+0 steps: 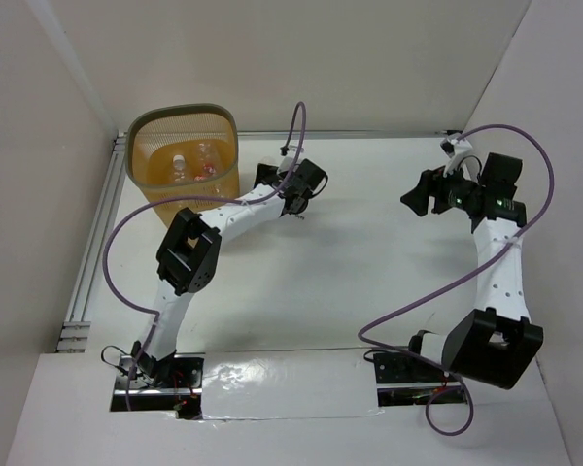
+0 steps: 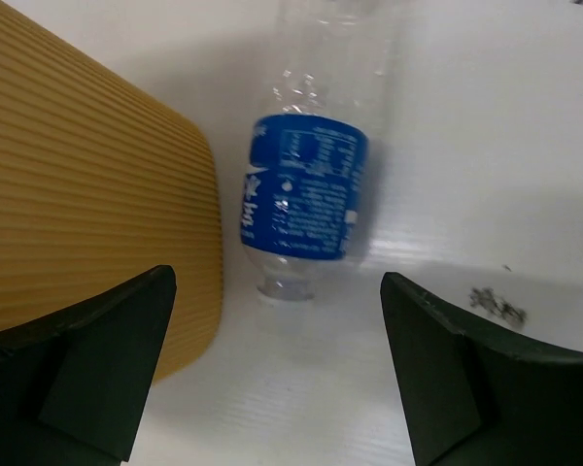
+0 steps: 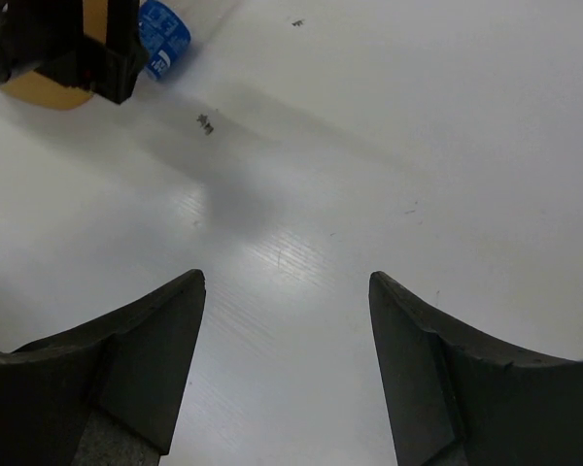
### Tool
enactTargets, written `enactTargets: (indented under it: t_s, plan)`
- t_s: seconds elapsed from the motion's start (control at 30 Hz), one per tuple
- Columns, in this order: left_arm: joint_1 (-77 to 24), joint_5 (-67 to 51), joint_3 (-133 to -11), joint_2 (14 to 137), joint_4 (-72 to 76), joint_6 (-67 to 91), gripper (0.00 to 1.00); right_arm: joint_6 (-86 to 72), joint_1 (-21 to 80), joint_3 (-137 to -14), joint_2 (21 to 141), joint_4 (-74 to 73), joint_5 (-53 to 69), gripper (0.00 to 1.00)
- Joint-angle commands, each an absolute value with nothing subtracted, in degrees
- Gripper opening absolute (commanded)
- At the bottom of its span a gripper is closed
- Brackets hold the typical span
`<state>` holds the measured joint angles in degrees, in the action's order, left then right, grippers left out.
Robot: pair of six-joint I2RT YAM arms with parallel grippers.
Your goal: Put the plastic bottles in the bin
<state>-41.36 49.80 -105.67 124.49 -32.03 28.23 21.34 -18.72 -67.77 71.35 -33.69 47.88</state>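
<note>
My left gripper moves down onto the bottle's blue label [image 2: 303,187] next, one finger on each side of the bottle, since its open fingers stand wider than the bottle lying below.
One clear plastic bottle with a blue label [image 2: 306,189] lies on the white table, its open neck towards me, right beside the orange-yellow mesh bin [image 2: 87,204]. My left gripper [image 2: 277,291] is open and empty just short of the neck, its jaws wider than the bottle. In the top view the left gripper [image 1: 268,176] sits beside the bin [image 1: 229,146], which holds several bottles [image 1: 194,165]. My right gripper [image 1: 423,194] is open and empty over bare table [image 3: 287,282]. The blue-label bottle also shows far off in the right wrist view [image 3: 163,37].
The bin stands in the table's far left corner against the walls. A metal rail [image 1: 92,252] runs along the left edge. Purple cables loop over both arms. Small dark specks [image 2: 491,303] mark the table near the bottle.
</note>
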Motion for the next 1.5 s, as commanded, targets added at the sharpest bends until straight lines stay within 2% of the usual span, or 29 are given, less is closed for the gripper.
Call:
enactTargets:
  t_s: [0.0, 0.23, 0.5, 0.73, 0.77, 0.87, 0.93, 1.0, 1.1, 1.13, 1.27, 1.47]
  plan:
    - [-39.29, 54.23, -108.19, 126.55, -28.48, 23.21, 1.00, 24.78, -19.86, -65.57, 69.53, -36.82, 50.97, 0.76]
    - [-37.53, 52.38, -106.17, 130.94, -19.96, 16.09, 1.00, 25.58, -20.57, -63.81, 67.33, -38.23, 52.12, 0.80]
    - [-34.46, 47.48, -106.17, 134.03, -19.34, 18.63, 1.00, 24.52, -20.57, -62.23, 64.86, -38.76, 52.12, 0.85]
    - [-34.45, 42.73, -105.64, 134.03, -18.19, 18.63, 0.79, 23.21, -20.57, -60.64, 63.11, -38.23, 52.64, 0.85]
    - [-34.45, 42.11, -105.12, 134.03, -18.19, 18.63, 0.69, 23.20, -20.57, -60.64, 63.11, -38.23, 52.65, 0.85]
    - [-34.98, 40.44, -104.07, 134.03, -17.67, 19.68, 0.47, 23.20, -20.57, -60.12, 62.58, -38.23, 53.17, 0.85]
    - [-36.47, 39.73, -103.45, 132.19, -17.67, 19.69, 0.40, 23.99, -20.57, -59.42, 62.05, -38.75, 53.17, 0.85]
    - [-39.53, 39.20, -102.66, 130.44, -14.78, 17.50, 0.38, 24.52, -20.57, -58.63, 61.53, -38.76, 52.65, 0.85]
    - [-43.92, 37.01, -100.29, 124.82, -9.94, 13.81, 0.38, 25.84, -20.57, -57.31, 61.52, -38.76, 52.12, 0.78]
    - [-44.90, 37.00, -100.28, 123.33, -8.37, 13.80, 0.37, 26.88, -20.57, -56.78, 61.52, -39.28, 52.12, 0.61]
    - [-46.58, 32.27, -103.62, 115.68, -8.35, 14.41, 0.36, 30.31, -20.57, -56.78, 62.05, -41.57, 52.73, 0.29]
    - [-45.18, 26.11, -103.28, 99.43, -9.76, 18.18, 0.35, 31.46, -20.57, -55.47, 60.64, -41.40, 52.73, 0.29]
